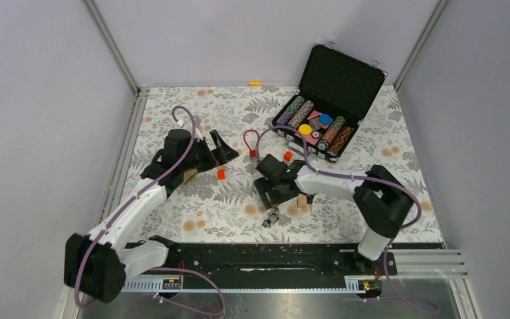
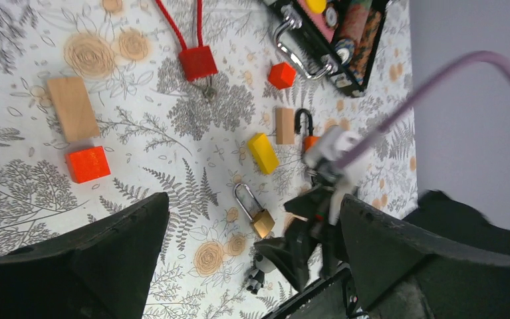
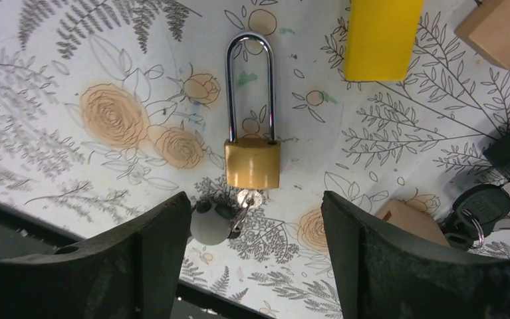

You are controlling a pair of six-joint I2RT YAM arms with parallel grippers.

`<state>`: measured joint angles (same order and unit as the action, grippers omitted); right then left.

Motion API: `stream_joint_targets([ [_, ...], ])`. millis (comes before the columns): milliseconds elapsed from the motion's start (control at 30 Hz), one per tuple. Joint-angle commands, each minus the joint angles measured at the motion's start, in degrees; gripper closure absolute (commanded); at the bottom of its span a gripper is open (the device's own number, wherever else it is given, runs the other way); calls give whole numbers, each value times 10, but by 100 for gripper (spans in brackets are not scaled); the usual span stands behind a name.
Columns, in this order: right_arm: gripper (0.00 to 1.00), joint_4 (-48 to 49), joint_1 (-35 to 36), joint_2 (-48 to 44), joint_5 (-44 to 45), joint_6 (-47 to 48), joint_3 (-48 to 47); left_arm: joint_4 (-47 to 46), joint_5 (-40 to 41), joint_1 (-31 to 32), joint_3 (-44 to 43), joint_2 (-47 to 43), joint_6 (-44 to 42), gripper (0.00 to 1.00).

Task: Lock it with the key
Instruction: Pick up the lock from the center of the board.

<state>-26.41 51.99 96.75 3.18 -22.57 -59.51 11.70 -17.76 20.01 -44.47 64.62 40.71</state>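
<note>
The padlock's brass body comes between the fingers of my right gripper next, as the gripper lowers astride it to close on its sides.
A brass padlock (image 3: 252, 163) with a long steel shackle (image 3: 250, 80) lies flat on the floral tablecloth. Both shackle legs meet the body. A key (image 3: 247, 198) sits in its bottom end, with a small panda charm (image 3: 211, 222) on its ring. My right gripper (image 3: 255, 249) is open and hovers just above the key end, its fingers either side, touching nothing. My left gripper (image 2: 252, 266) is open and empty, well to the left (image 1: 222, 151). The left wrist view shows the padlock (image 2: 260, 219) far off beside the right gripper (image 2: 312, 232). The charm shows from above (image 1: 272, 218).
An open chip case (image 1: 328, 106) stands at the back right. A yellow block (image 3: 380, 36), wooden blocks (image 3: 501, 30) and a black key fob (image 3: 478, 209) lie near the padlock. A red cube (image 1: 221, 174) and a red cable lock (image 2: 197, 63) lie mid-table.
</note>
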Motion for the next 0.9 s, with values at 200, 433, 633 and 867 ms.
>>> stream_joint_targets([
  [200,38,-33,40,97,80,-1,-74,66,89,-2,14,-152,-26,1],
  [433,76,-37,42,79,74,-37,-75,89,70,-1,12,-166,-45,1],
  [633,78,-37,40,-7,93,-67,-93,47,0,1,52,-179,-30,1],
  [867,76,-24,41,-121,109,-151,-128,-23,-16,56,93,-201,-14,1],
])
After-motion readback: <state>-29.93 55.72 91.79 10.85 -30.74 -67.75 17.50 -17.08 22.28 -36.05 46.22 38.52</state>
